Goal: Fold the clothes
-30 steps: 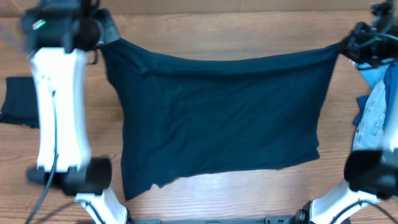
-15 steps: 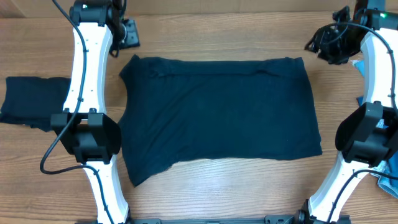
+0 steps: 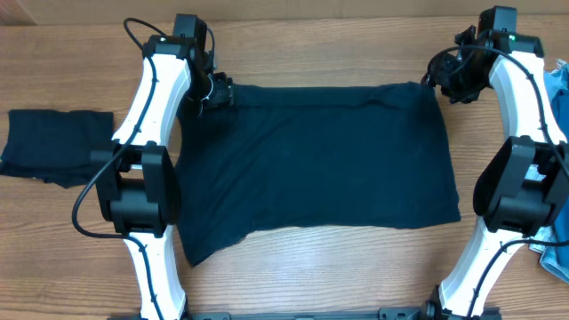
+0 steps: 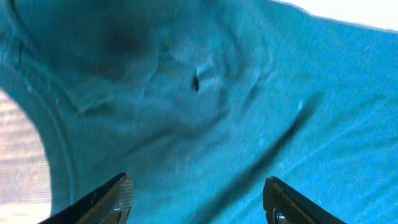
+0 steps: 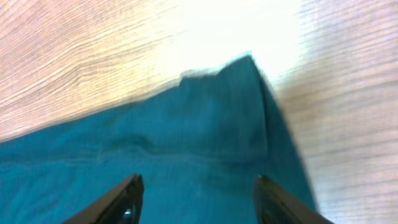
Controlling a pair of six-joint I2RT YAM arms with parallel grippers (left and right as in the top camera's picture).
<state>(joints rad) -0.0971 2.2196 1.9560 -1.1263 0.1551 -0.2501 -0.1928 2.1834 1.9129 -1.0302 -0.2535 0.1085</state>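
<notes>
The fabric is wrinkled around the small dark gap between folds near the garment's far edge. My left gripper is open and will next move down onto those wrinkles and close.
A dark navy garment lies spread flat on the wooden table, its lower left hem uneven. My left gripper hovers open over its far left corner. In the left wrist view the fabric fills most of the frame, wrinkled, with a small dark gap between folds, and the left gripper has nothing between its fingers. My right gripper stands open over the far right corner. In the right wrist view that corner lies flat on the wood ahead of the right gripper.
A second dark garment lies folded at the table's left edge. Light-blue denim shows at the right edge, near the right arm's base. Bare wood runs along the front and back of the table.
A second ago both grippers held the garment stretched above the table. It now lies flat and released, both grippers have opened, and they have come back over its far corners.
</notes>
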